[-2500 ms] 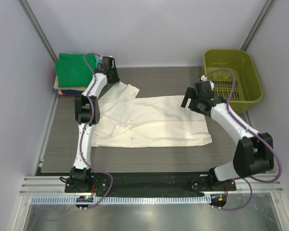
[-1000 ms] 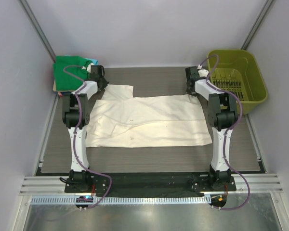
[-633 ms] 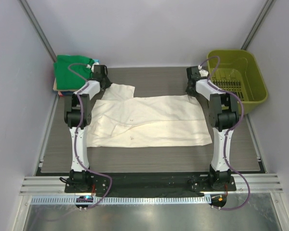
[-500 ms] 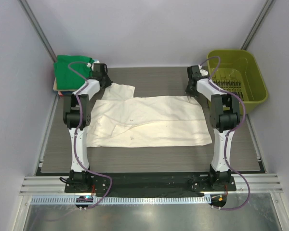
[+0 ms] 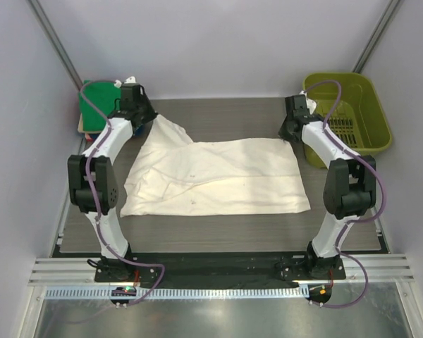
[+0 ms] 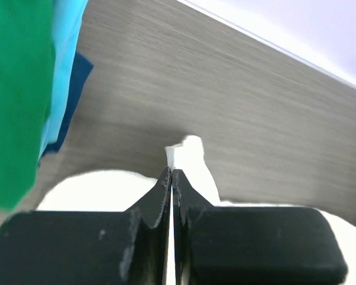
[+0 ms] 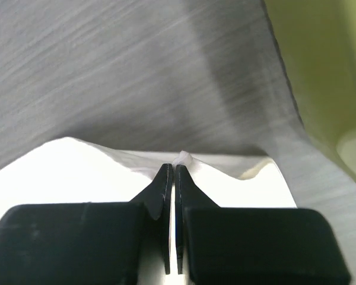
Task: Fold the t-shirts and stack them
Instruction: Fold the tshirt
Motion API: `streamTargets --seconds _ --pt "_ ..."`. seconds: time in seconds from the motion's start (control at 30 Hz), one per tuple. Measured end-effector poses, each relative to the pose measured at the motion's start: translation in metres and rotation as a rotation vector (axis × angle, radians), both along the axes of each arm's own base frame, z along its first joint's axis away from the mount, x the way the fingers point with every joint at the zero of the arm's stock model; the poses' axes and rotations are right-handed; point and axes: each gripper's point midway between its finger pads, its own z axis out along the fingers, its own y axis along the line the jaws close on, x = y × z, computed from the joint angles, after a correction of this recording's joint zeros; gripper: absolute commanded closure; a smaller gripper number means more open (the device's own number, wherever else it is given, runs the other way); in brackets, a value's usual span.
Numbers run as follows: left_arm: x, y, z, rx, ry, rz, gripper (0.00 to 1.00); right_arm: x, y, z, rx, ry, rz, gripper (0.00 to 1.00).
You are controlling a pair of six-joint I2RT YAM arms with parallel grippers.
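Observation:
The cream t-shirt's pinched far edge is still raised above the grey table in my right gripper, so next I need to bring it back and down over the t-shirt's body.
The cream t-shirt [image 5: 218,176] lies spread across the middle of the table, with its far corners pulled up. My left gripper [image 5: 148,118] is shut on its far left corner, and a tuft of cream cloth [image 6: 193,155] shows past the shut jaws [image 6: 172,173]. At the shirt's far right corner my right gripper [image 5: 289,132] is shut on the cloth; its jaws [image 7: 171,169] pinch a ridge of the fabric [image 7: 77,172]. A stack of folded t-shirts [image 5: 95,102] sits at the far left, green [image 6: 15,89] on top, with light blue [image 6: 65,65] and dark blue [image 6: 74,77] beneath.
The olive-green plastic basket [image 5: 349,113] stands at the far right corner, close beside my right gripper; its wall [image 7: 320,71] fills the right wrist view's upper right. Grey table [image 5: 233,116] shows beyond the shirt. White walls close in the back and sides.
Both grippers are now shut on the shirt's far corners. The left one has drawn its corner up and back toward the stack, and both elbows have swung outward.

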Motion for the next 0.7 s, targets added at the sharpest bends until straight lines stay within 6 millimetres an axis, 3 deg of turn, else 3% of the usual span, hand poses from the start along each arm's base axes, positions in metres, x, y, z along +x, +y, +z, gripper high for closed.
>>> streamTargets --seconds 0.33,0.43,0.57,0.7 --pt "-0.091 0.009 0.005 0.014 0.032 -0.012 1.00 -0.059 -0.010 0.015 -0.005 -0.011 -0.005 0.99" --pt "-0.119 0.015 0.015 0.028 0.005 0.000 1.00 -0.070 -0.014 0.017 -0.011 -0.017 -0.011 0.99" --pt "-0.150 0.024 0.029 0.037 -0.038 0.030 1.00 -0.083 -0.020 0.010 -0.021 -0.004 -0.028 0.99" --pt "-0.179 0.033 0.030 0.033 -0.055 0.079 1.00 -0.100 -0.032 -0.006 -0.028 0.032 -0.060 0.99"
